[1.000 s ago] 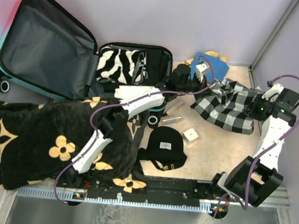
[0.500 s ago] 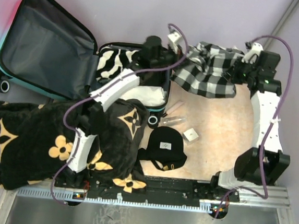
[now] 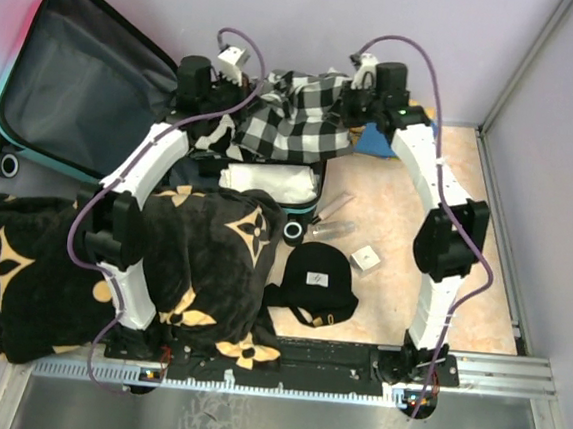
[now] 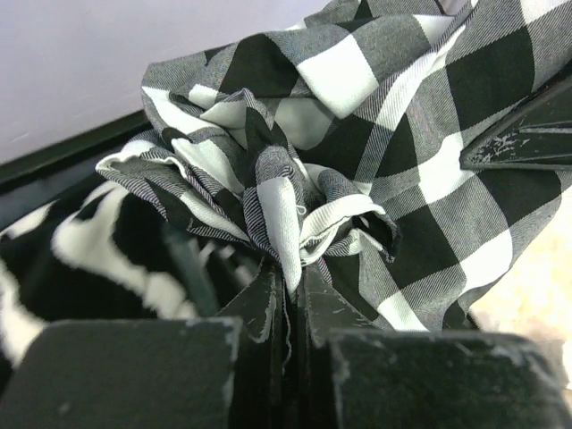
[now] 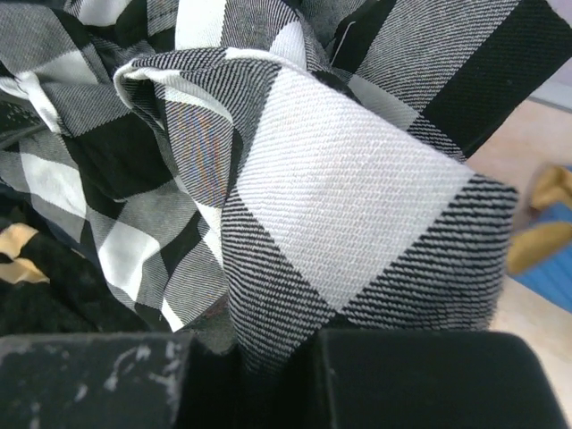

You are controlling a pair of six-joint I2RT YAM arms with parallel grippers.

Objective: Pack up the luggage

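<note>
I should lower my left gripper back toward the zebra-print fabric (image 3: 218,140) (image 4: 80,259) and let go of the checked cloth's edge, because the cloth hangs over the base half's rim by the blue item.
The suitcase (image 3: 87,87) lies open at the back left, its grey-lined lid tilted up and its base half beside it. Zebra-print fabric (image 4: 80,259) and a white folded item (image 3: 269,181) lie in that half. A black-and-white checked cloth (image 3: 295,120) hangs bunched over the base half, between both grippers. My left gripper (image 3: 238,105) is shut on the cloth's left end; the left wrist view shows a fold pinched between the fingertips (image 4: 290,286). My right gripper (image 3: 344,104) is shut on the right end (image 5: 268,357), and the cloth (image 5: 340,188) fills that view.
A big black blanket with tan flowers (image 3: 81,267) covers the near left and touches the suitcase. A black cap (image 3: 316,277), a small white box (image 3: 366,259) and a clear tube (image 3: 334,219) lie on the tan surface. A blue item (image 3: 378,140) sits behind the right arm.
Both arms swung left, carrying the checked cloth from the right side of the table to above the suitcase's base half. Both grips stayed shut.
</note>
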